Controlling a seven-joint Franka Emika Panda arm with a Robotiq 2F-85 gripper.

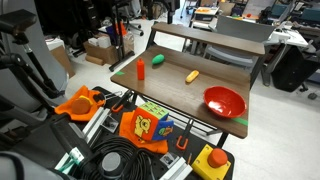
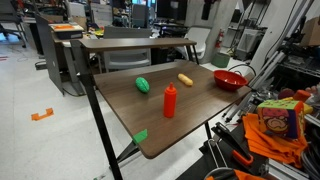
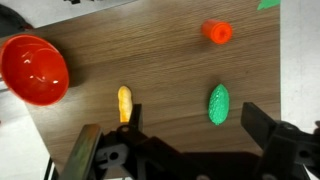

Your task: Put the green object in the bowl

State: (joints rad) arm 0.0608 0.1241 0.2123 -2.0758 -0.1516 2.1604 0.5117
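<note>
The gripper moves down and toward the right in the wrist view, onto the green object (image 1: 158, 58) (image 3: 219, 104) next, because that object lies below, off-centre between the open fingers.
The green object (image 3: 218, 103), a small bright green lump, lies on the wooden table (image 3: 130, 50) and shows in both exterior views (image 1: 158, 61) (image 2: 143, 84). The red bowl (image 3: 35, 70) sits empty near a table corner (image 1: 225, 101) (image 2: 230, 80). My gripper (image 3: 195, 125) is open and empty above the table, seen in the wrist view. The green object lies below it between the two fingers, nearer one finger. There is no contact.
A yellow elongated object (image 3: 124, 102) (image 1: 192, 75) (image 2: 185, 80) lies between the green object and the bowl. An orange-red upright cylinder (image 3: 216, 32) (image 1: 141, 69) (image 2: 170, 101) stands near the green object. A raised shelf (image 1: 200, 40) backs the table. Cables and orange clutter (image 1: 140, 125) lie beside it.
</note>
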